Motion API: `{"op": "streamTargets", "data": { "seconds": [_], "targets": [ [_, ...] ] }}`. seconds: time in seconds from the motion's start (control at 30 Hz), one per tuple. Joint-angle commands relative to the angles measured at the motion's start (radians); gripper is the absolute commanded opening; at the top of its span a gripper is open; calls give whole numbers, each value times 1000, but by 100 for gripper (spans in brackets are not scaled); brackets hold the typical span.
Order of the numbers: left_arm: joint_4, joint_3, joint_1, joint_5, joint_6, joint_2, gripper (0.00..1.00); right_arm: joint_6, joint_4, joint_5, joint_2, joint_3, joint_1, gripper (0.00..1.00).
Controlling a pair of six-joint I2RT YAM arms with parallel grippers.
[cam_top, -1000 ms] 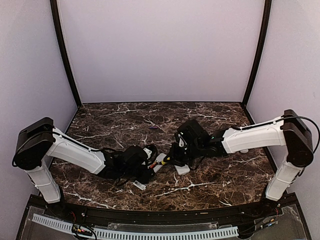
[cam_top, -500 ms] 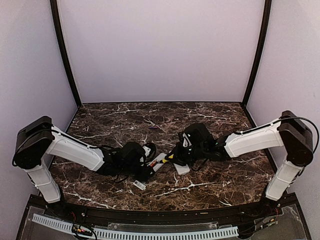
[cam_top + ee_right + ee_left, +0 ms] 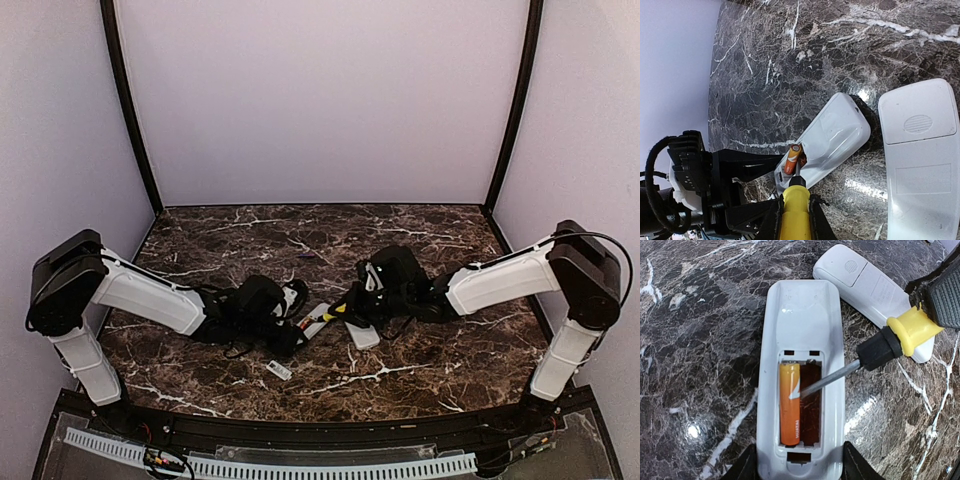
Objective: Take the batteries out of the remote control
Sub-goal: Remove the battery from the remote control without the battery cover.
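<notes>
The tabletop is bare outward and to the left in the top view, so next I will move my left gripper there, clear of the screwdriver (image 3: pixel 795 220), and let go of the remote.
The white remote control (image 3: pixel 802 325) lies back-up with its battery bay open. One orange battery (image 3: pixel 789 405) fills the bay's left slot; the right slot is bare. My left gripper (image 3: pixel 801 467) is shut on the remote's near end, one finger at each side. My right gripper (image 3: pixel 794 207) is shut on a yellow-handled screwdriver (image 3: pixel 795 220). Its metal tip (image 3: pixel 796 395) rests against the battery's side. In the top view the remote (image 3: pixel 318 320) sits between the left gripper (image 3: pixel 292 322) and the right gripper (image 3: pixel 352 306). The battery (image 3: pixel 792 159) also shows in the right wrist view.
A second white remote (image 3: pixel 875 285) lies face-down just right of the held one, under the screwdriver handle; it fills the right edge of the right wrist view (image 3: pixel 922 150). A small white cover (image 3: pixel 279 370) lies nearer the table's front edge.
The left wrist has shifted back and to the left, and the right forearm has sunk lower. The remote and the screwdriver have stayed close to where they were.
</notes>
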Motion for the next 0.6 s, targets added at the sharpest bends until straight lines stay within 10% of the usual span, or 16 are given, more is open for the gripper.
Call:
{"op": "streamTargets", "data": {
  "seconds": [0.0,0.57],
  "targets": [
    [-19,7,1,81,-9,-19,30,-14,94,-19,25,-10,-7,0],
    [-20,7,12,89,-12,-11,29,-69,267,-195,15,-17,-11,0]
  ]
}}
